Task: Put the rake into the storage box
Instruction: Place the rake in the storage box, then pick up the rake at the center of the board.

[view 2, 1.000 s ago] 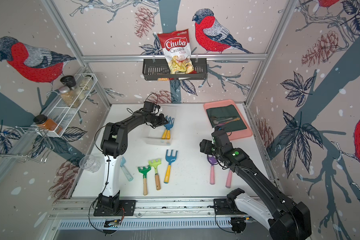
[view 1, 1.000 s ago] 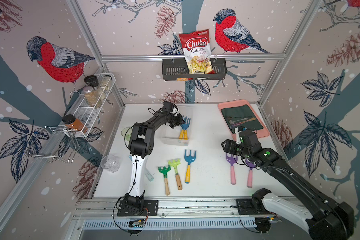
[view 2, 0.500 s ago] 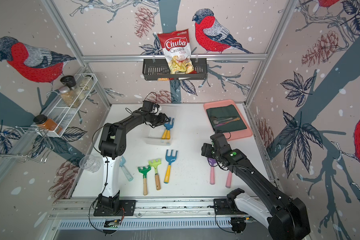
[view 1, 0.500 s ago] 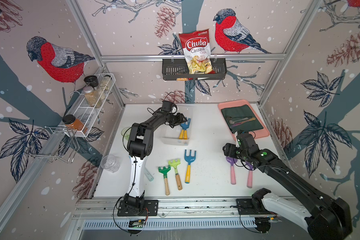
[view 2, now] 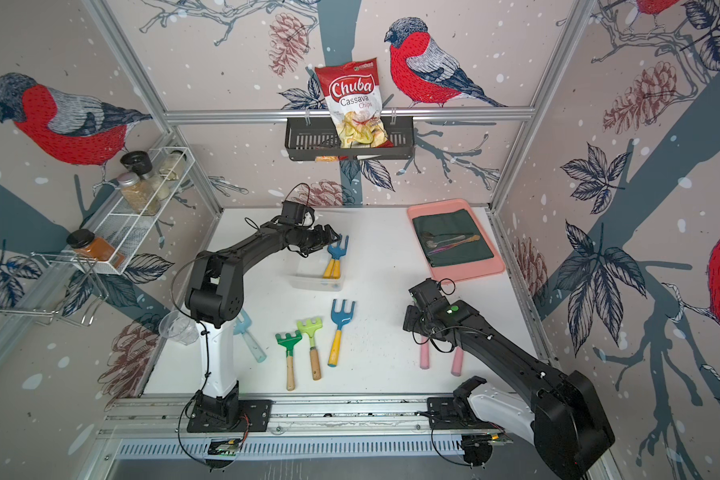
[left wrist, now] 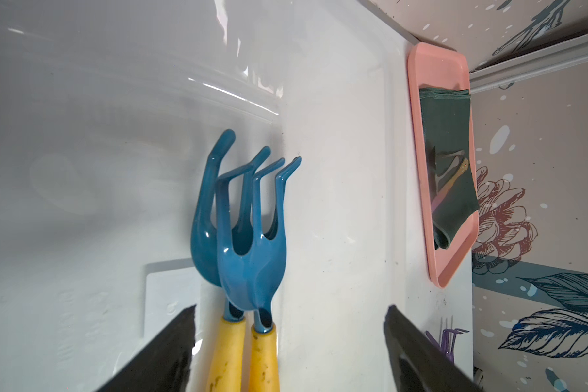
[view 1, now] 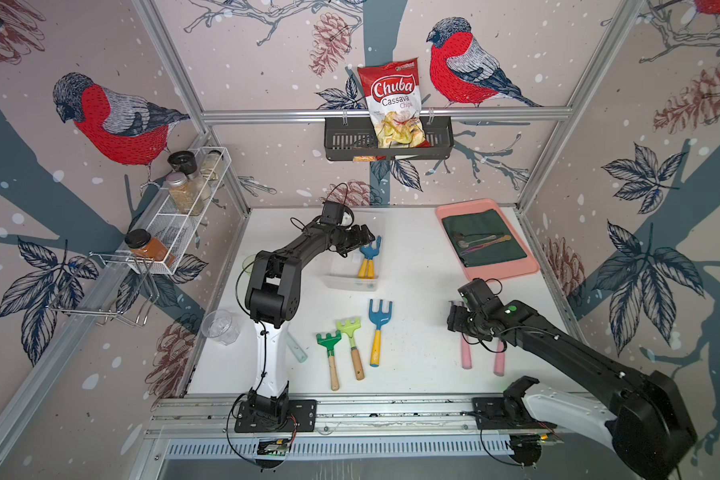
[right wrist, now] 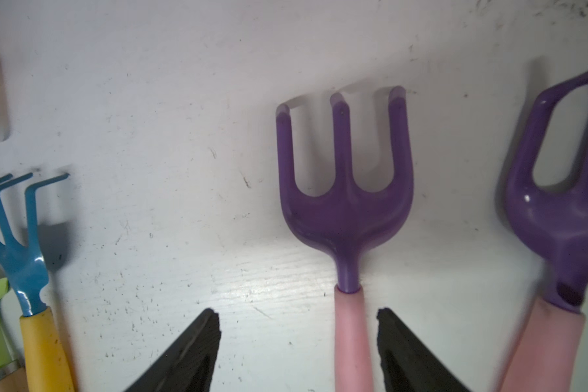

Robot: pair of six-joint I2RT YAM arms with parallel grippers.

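My right gripper is open above the purple rake's pink handle [view 1: 465, 349] [right wrist: 353, 356], which runs below its fingers, back toward the base. It should move down and back onto the handle next.
The storage box [view 1: 350, 284] [view 2: 314, 284] is a clear tub at the middle back of the table. Two blue-headed, yellow-handled tools lie in it, heads pointing toward its far wall [left wrist: 116, 101]. The front one is a blue rake [left wrist: 248, 264] [view 1: 368, 253] with bent tines. My left gripper [left wrist: 291, 307] [view 1: 364, 241] hovers open over their handles and touches neither. A purple rake [right wrist: 345, 210] with a pink handle [view 1: 466, 353] lies flat on the table. My right gripper [right wrist: 297, 310] [view 1: 458, 322] is open, straddling that handle low over the table, apart from it.
A second purple tool [right wrist: 564, 217] lies right beside the purple rake. A blue fork [view 1: 378, 328], a light green rake [view 1: 352, 345] and a green rake [view 1: 330, 357] lie at the front middle. A clear cup [view 1: 221, 326] stands front left and a pink tray [view 1: 504, 274] back right.
My left gripper has opened and let go of the blue rake, which now rests in the storage box. My right gripper has come down and forward over the purple rake's handle, its jaws slightly narrower.
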